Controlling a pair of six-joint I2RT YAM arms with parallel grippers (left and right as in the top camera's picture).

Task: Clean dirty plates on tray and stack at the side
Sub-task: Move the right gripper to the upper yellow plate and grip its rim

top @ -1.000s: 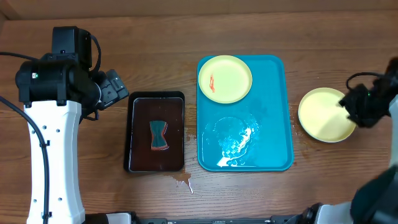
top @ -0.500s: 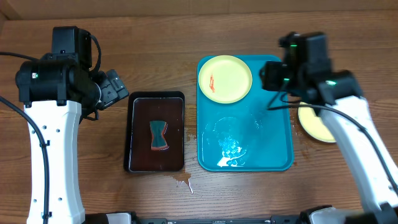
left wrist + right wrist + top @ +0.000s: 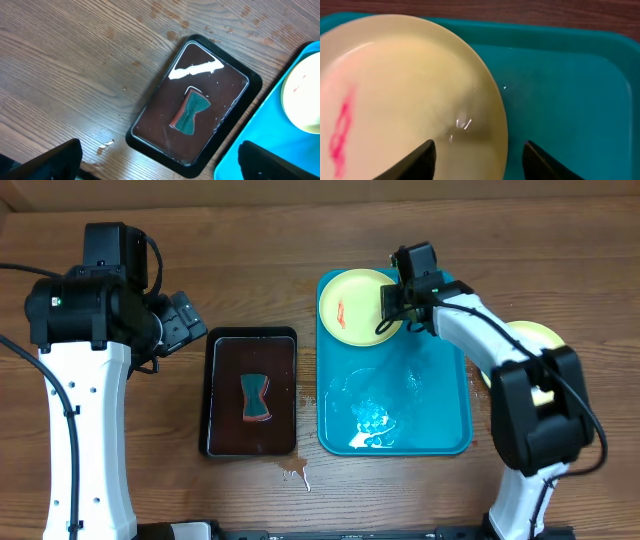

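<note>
My right gripper goes down next, with the plate's rim (image 3: 399, 313) (image 3: 505, 151) between its open fingers and one finger inside the plate, and then closes.
A pale yellow-green plate (image 3: 355, 305) with a red sauce smear lies at the far left of the turquoise tray (image 3: 445, 405). My right gripper (image 3: 388, 313) is open over the plate's right rim; in the right wrist view the rim (image 3: 497, 125) lies between the fingers (image 3: 479, 159), one over the plate, one over the tray (image 3: 570, 85). A second pale yellow-green plate (image 3: 540, 335) sits on the table right of the tray, partly hidden by the right arm. My left gripper (image 3: 160, 167) is open, high above the table. The white plate with the blue rim is not visible.
A small black tray (image 3: 250, 395) holding a blue-and-red sponge (image 3: 255, 397) stands left of the turquoise tray. Water and foam (image 3: 375, 415) pool on the turquoise tray's near half. A small wet patch (image 3: 295, 473) marks the table in front of the black tray.
My right arm swung left from the plate on the table, across the tray, and now hovers over the right rim of the smeared plate. The left arm has not moved.
</note>
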